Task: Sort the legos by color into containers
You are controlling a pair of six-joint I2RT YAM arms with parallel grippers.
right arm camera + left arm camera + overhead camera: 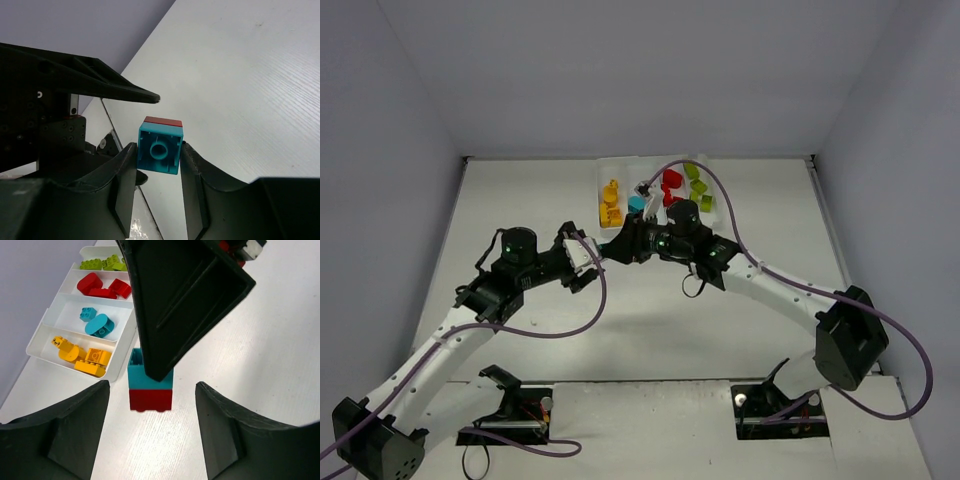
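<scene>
My right gripper moves outward and to the right in the top view over the cyan section next. It then releases the cyan brick, since cyan legos lie there.
My right gripper is shut on a stack of two legos, a cyan brick with a red brick beyond it. The left wrist view shows the same stack held above the table, the right gripper's black finger covering its top. My left gripper stands open just short of the stack, touching nothing. In the top view both grippers meet near the tray: left, right. The containers are four compartments of a white tray holding yellow, cyan, red and green legos.
The tray lies at the far middle of the white table, close behind the grippers. Purple cables loop over both arms. Grey walls close the table on three sides. The right arm's base stands at the near right.
</scene>
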